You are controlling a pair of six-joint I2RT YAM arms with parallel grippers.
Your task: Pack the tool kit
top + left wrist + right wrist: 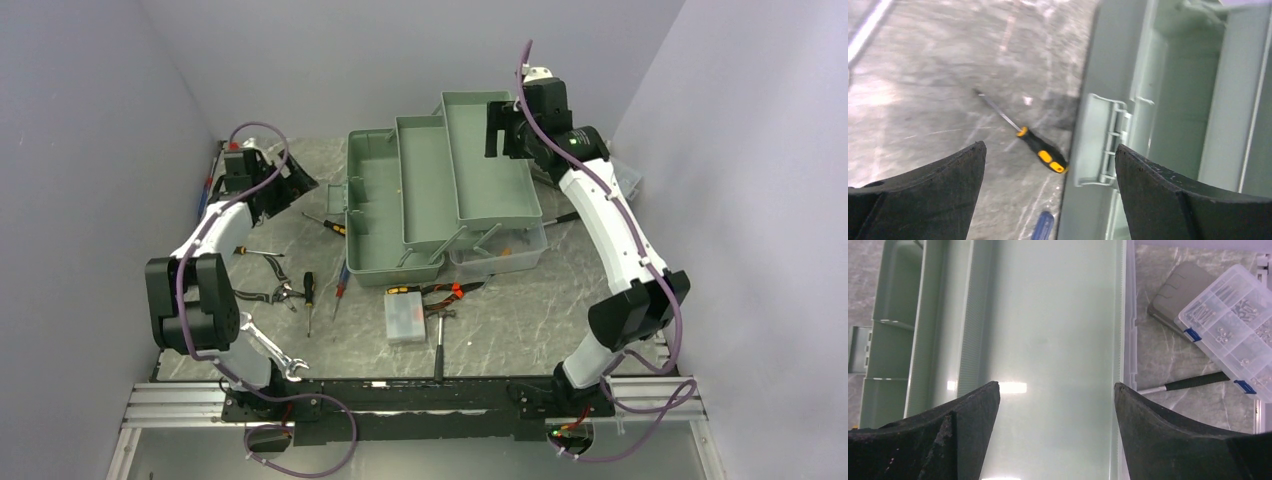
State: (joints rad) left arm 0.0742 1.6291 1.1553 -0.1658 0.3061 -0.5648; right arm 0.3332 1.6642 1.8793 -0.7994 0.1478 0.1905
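The clear lid's rim (545,231) (1133,357) pokes past the tray there below, so my right gripper moves back, down and to its right in the top view next.
The green toolbox (380,215) stands open at the middle of the table with its trays (485,165) fanned out. My left gripper (298,186) is open and empty, hovering left of the box; its wrist view (1050,146) looks down on a yellow-and-black screwdriver (1044,151) lying beside the box's latch (1098,145). My right gripper (497,130) is open and empty above the top tray (1048,315); it shows in the right wrist view (1056,385).
Pliers (275,265), two screwdrivers (309,295), a wrench (270,345), a clear parts box (404,315), a hammer (440,340) and orange-handled pliers (445,290) lie in front of the box. A clear organizer (1233,325) and a black-handled tool (1193,382) lie right of it.
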